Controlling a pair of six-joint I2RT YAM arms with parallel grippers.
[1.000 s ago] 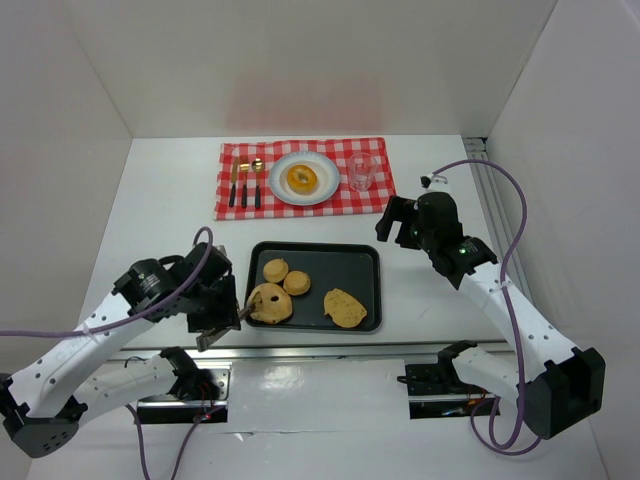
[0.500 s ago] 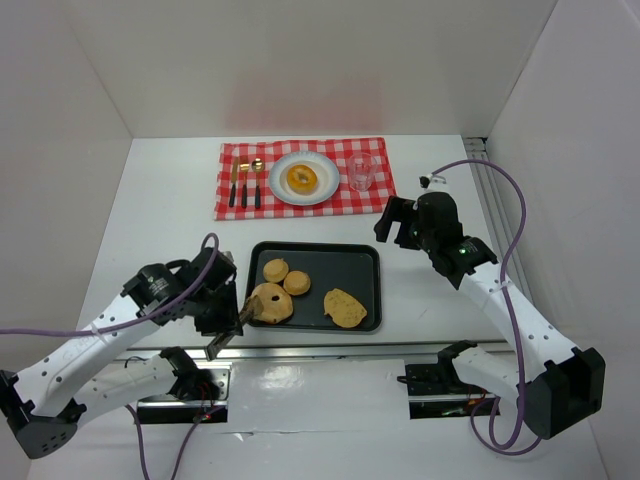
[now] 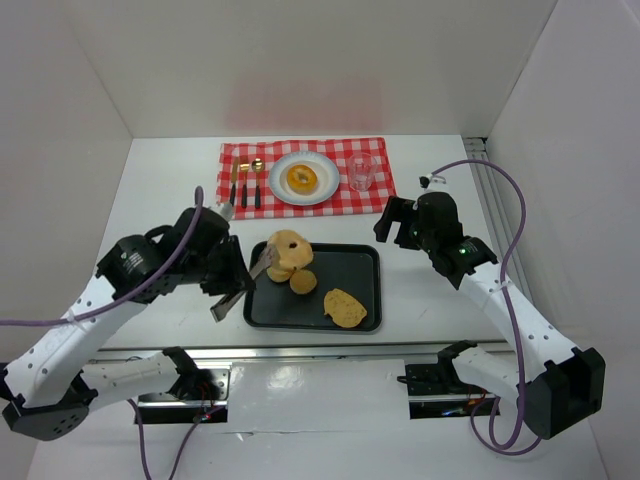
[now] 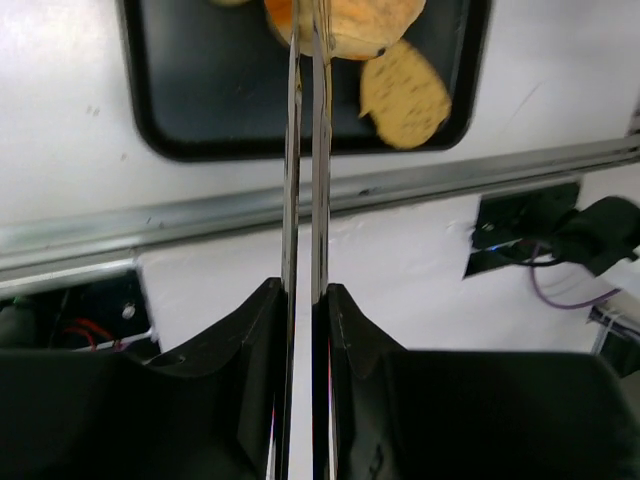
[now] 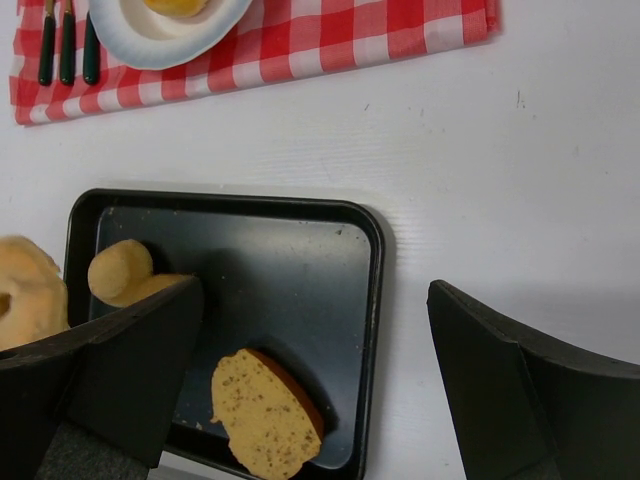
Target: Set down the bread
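Note:
The plate's middle is filled by another bread, so my left gripper will move outward past the tray [image 3: 372,262] next, bring the bread in the tongs onto the side of the plate by the glass and let go.
My left gripper [image 3: 231,290] is shut on a pair of metal tongs [image 3: 250,280]. The tongs pinch a round ring-shaped bread [image 3: 289,248] and hold it above the far left part of the black tray [image 3: 372,262]. In the left wrist view the tongs [image 4: 305,150] run up from the gripper [image 4: 305,292] to the bread [image 4: 350,25] at the top edge. My right gripper [image 3: 397,222] is open and empty, right of the tray's far corner; its wrist view shows the tray on the left [image 5: 290,250].
On the tray lie a seeded slice [image 3: 345,308] and small rolls [image 3: 303,282]. At the back, a red checked mat [image 3: 380,192] carries a white plate [image 3: 325,188] with a ring-shaped bread [image 3: 301,178], a glass [image 3: 361,171] and cutlery [image 3: 245,182].
My left arm has lifted the bread in the tongs from the tray's near left corner and carried it away from me. The right arm has not moved.

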